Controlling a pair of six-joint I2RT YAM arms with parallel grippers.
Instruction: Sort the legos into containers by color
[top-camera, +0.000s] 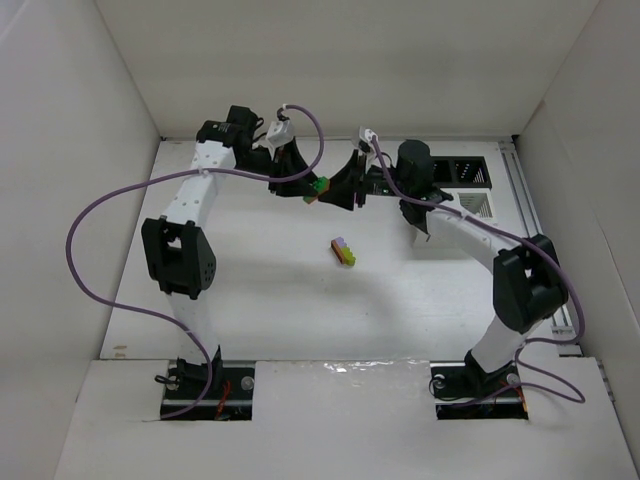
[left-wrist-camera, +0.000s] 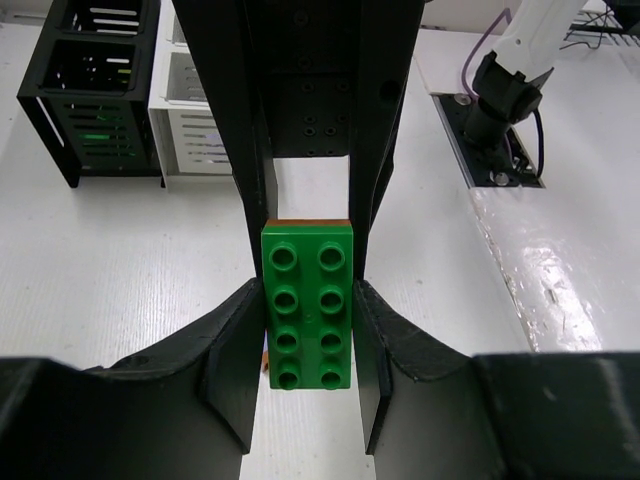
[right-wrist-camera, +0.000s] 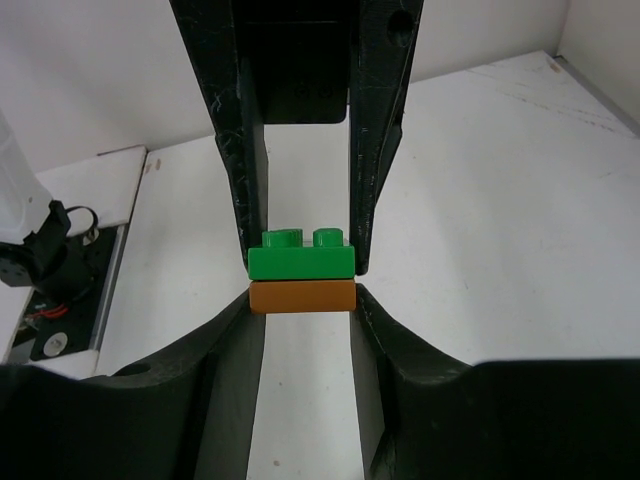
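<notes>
The right gripper pulls its orange lego (right-wrist-camera: 302, 297) to the right in the top view next and releases above the white container nearest the rail, since the other lego is green.
A green lego (top-camera: 318, 184) stacked on an orange lego (right-wrist-camera: 302, 297) hangs above the table at the back, held between both grippers. In the left wrist view the green lego (left-wrist-camera: 308, 305) shows its studs, and my left gripper (left-wrist-camera: 308, 300) is shut on its long sides. My right gripper (right-wrist-camera: 302, 295) comes in from the opposite end and is shut on the orange lego, just under the green lego (right-wrist-camera: 302, 261). From above, the left gripper (top-camera: 298, 183) and right gripper (top-camera: 338, 188) face each other. A second stack of purple, lime, yellow and red legos (top-camera: 344, 252) lies mid-table.
The black containers (top-camera: 470, 172) and white containers (top-camera: 476, 205) stand at the back right, behind the right arm. The left wrist view also shows the black containers (left-wrist-camera: 95, 90) and white containers (left-wrist-camera: 190, 115). White walls enclose the table on three sides.
</notes>
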